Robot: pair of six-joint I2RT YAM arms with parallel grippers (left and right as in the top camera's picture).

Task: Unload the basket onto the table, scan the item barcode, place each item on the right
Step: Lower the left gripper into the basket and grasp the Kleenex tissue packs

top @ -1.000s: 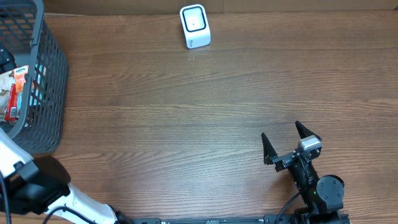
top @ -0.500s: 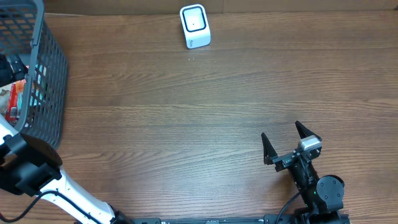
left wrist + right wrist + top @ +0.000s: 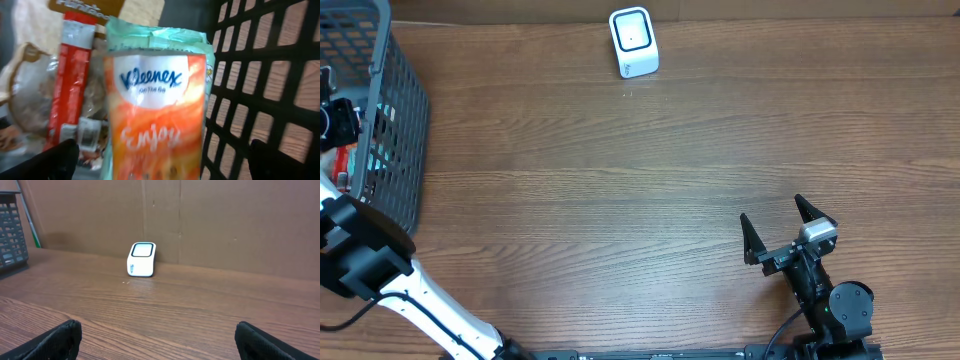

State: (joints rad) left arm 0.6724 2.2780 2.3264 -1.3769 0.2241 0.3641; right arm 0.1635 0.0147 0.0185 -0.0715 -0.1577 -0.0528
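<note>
The robot's left gripper needs to move down deeper into the basket point(image 3: 405, 110) and close on the Kleenex tissue pack, which is below, lined up between the gripper's open fingers.
An orange and white Kleenex tissue pack point(image 3: 157, 100) stands in the grey mesh basket point(image 3: 405, 110), with a separate mint packet behind it, beside a red-wrapped snack point(image 3: 72, 85). My left gripper point(image 3: 166, 161) is open inside the basket, one finger on each side of the pack's lower part, with no visible grip. From overhead the left gripper point(image 3: 338, 122) shows as a dark shape behind the basket wall. The white barcode scanner point(image 3: 633, 42) stands at the table's far edge, also in the right wrist view as scanner point(image 3: 141, 259). My right gripper point(image 3: 772, 212) rests open at the front right with nothing between its fingers.
The basket wall point(image 3: 250, 75) runs close along the right of the tissue pack. More wrapped packets point(image 3: 30, 90) lie at the pack's left. A brown cardboard wall point(image 3: 225, 220) stands behind the scanner. Bare wooden tabletop point(image 3: 620, 200) lies between basket, scanner and right arm.
My left arm has come down and its gripper has gone deeper into the basket. The right arm has not moved.
</note>
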